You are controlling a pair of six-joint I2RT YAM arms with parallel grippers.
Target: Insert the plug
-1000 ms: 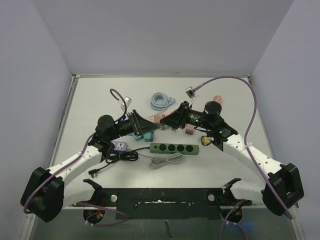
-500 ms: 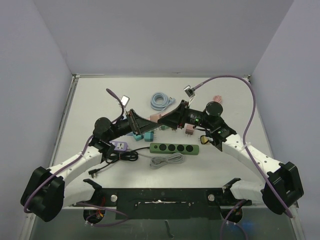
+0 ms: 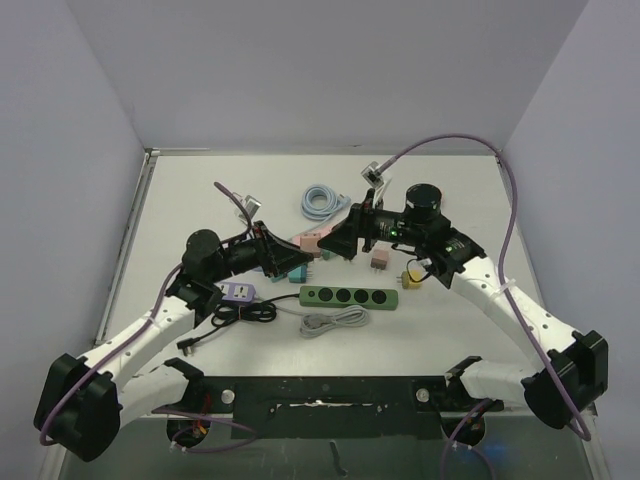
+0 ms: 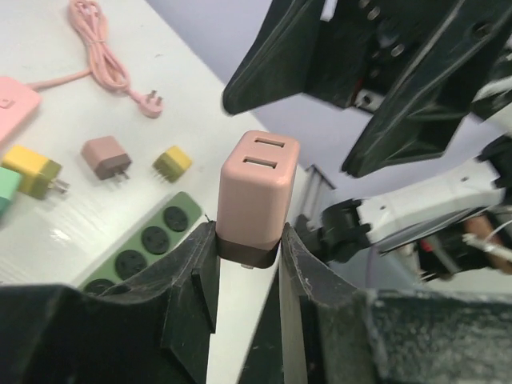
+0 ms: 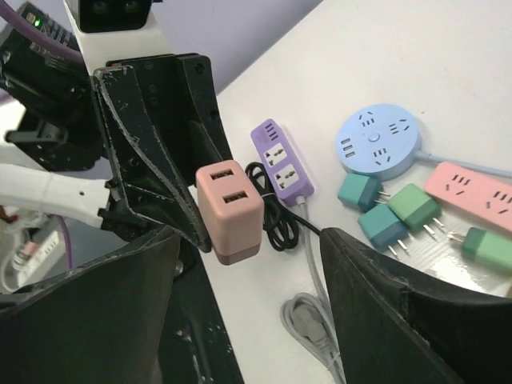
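The plug's base end is covered by my left gripper, so I will next tilt my right gripper downward and bring its open fingers around the plug's free port end.
The plug (image 4: pixel 256 192) is a pink two-port charger block, held off the table between the two arms. My left gripper (image 4: pixel 248 240) is shut on its darker base end, and its prongs are hidden. In the right wrist view the plug (image 5: pixel 230 212) sits against the left arm's black fingers (image 5: pixel 152 160). It lies between the spread jaws of my right gripper (image 5: pixel 250 240), which is open and touches nothing. Seen from above, the left gripper (image 3: pixel 290 255) and right gripper (image 3: pixel 338 240) meet tip to tip. The green power strip (image 3: pixel 349 296) lies below them.
A purple power strip (image 5: pixel 280 160) with a black cord lies to the left and a coiled grey cable (image 3: pixel 333 321) in front. A round blue socket (image 5: pixel 378 140), a pink strip (image 5: pixel 472 184) and teal adapters (image 5: pixel 384 212) sit behind. A yellow adapter (image 3: pixel 411 279) lies right.
The left gripper has closed on the pink plug. The right gripper, shut on it before, has opened and let go. Both arms shifted slightly left.
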